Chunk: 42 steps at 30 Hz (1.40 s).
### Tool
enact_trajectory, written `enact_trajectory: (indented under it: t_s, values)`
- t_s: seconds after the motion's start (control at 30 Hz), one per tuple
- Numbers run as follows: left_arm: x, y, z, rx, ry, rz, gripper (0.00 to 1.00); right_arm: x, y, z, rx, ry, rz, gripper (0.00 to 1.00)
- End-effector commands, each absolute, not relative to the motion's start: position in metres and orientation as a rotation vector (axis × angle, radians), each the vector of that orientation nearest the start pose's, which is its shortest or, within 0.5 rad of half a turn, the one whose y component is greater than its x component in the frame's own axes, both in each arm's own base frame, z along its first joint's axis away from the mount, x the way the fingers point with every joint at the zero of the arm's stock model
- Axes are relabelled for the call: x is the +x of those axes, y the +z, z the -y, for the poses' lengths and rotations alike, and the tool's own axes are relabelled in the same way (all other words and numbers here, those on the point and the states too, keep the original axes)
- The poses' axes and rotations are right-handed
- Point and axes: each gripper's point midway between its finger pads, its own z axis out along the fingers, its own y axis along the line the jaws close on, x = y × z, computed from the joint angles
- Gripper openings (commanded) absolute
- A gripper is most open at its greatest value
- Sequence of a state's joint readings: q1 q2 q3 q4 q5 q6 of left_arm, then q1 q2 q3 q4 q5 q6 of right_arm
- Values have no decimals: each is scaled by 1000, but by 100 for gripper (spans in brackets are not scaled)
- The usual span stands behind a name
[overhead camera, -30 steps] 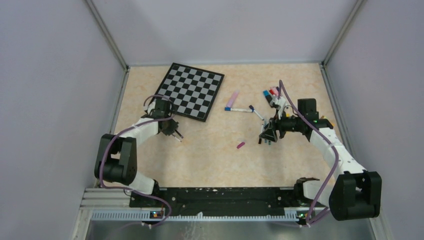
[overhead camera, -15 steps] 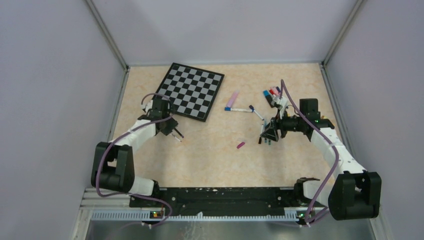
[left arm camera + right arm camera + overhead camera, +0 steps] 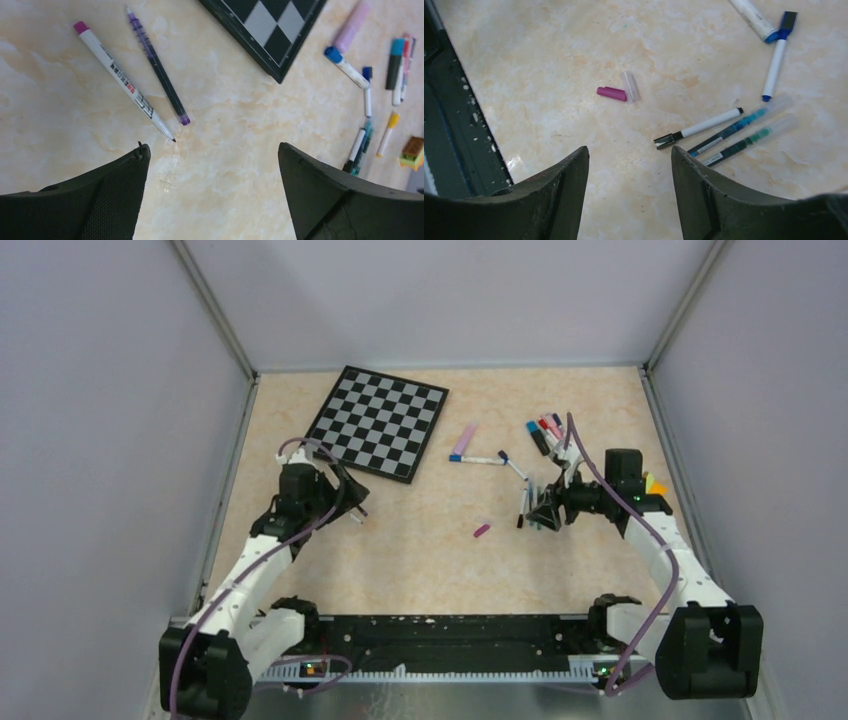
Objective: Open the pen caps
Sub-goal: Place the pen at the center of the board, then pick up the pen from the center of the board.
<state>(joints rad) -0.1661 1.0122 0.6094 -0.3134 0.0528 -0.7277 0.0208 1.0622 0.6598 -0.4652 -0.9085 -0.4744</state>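
Note:
The green pen's dark body (image 3: 730,151) is below my right gripper and to its right in the wrist view. My right gripper will turn next and lower onto the green pen's body.
In the left wrist view my left gripper (image 3: 212,147) is open and holds nothing. Just ahead of it lie a white pen (image 3: 120,80) with a magenta end and a bare tip, and a thin purple pen (image 3: 157,65). My right gripper (image 3: 629,150) is open too, hovering over bare table. A pink cap (image 3: 611,93) and a clear cap (image 3: 630,86) lie loose ahead of it. Beside its right finger lie a white pen (image 3: 699,129), a blue pen (image 3: 736,129) and a green pen (image 3: 749,140). From above, the left gripper (image 3: 345,498) is near the board's corner and the right gripper (image 3: 537,510) at mid-right.
The chessboard (image 3: 380,420) lies at the back left. A pink marker (image 3: 463,440), a blue-capped white marker (image 3: 478,458) and a bunch of capped pens (image 3: 545,433) lie at the back right. A yellow-orange block (image 3: 655,483) sits by the right arm.
My left gripper has opened wide and drawn back toward the near left; the white and purple pens lie on the table. The right gripper has shifted slightly right.

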Motion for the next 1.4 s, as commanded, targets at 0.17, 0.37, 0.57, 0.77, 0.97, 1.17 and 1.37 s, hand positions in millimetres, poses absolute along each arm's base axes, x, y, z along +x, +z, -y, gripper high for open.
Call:
enact_trajectory:
  t_s: [0.17, 0.37, 0.57, 0.77, 0.97, 1.17, 1.37]
  values:
    - [260, 151, 126, -266, -867, -2001, 99, 290, 124, -87, -536, 518, -2169, 60]
    - [246, 157, 145, -182, -1024, -1948, 99, 305, 106, -69, -314, 443, -2307, 53]
    - [243, 158, 157, -160, -1131, -1924, 99, 319, 86, -68, -273, 407, -2419, 39]
    - [242, 154, 164, -155, -1189, -1935, 99, 325, 62, -80, -322, 354, -2492, 33]
    - [241, 149, 166, -174, -1217, -1942, 99, 325, 47, -87, -350, 342, -2543, 32]
    - [240, 148, 167, -180, -1230, -1938, 99, 324, 36, -89, -376, 304, -2578, 32]
    - [240, 147, 167, -183, -1231, -1942, 99, 322, 32, -82, -370, 246, -2595, 30]
